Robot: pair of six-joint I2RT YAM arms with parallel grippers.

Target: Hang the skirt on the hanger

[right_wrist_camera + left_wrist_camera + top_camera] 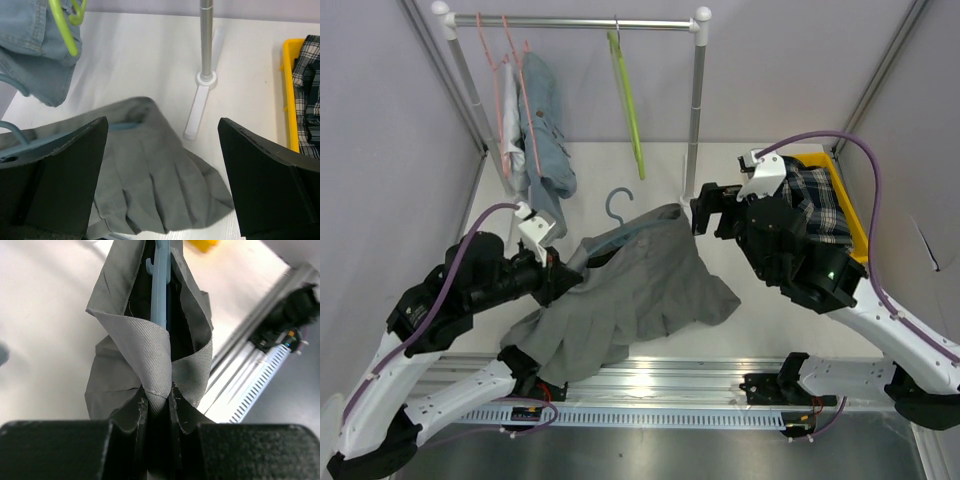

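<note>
My left gripper should next lift up and outward, put the hanger's hook onto the bar's free part (563, 22) and let go, because that part is above and outward of my left gripper.
A grey pleated skirt (630, 290) hangs in the air from my left gripper, above the table, with a light blue hanger (616, 232) inside its waistband, the hook sticking out at the top. My left gripper (563, 270) is shut on the skirt's waistband at its left end; in the left wrist view the fabric (150, 355) folds between the pads, and the hanger (160, 290) runs up through the waist. My right gripper (704, 212) is open and empty, just right of the skirt's upper corner. In the right wrist view the skirt (150, 185) lies between and below the fingers.
A clothes rail (580, 20) stands at the back with pink hangers (505, 90), a denim garment (542, 125) and a green hanger (626, 95). Its right post (697, 110) stands near my right gripper. A yellow bin (855, 215) with plaid cloth (820, 200) is at the right.
</note>
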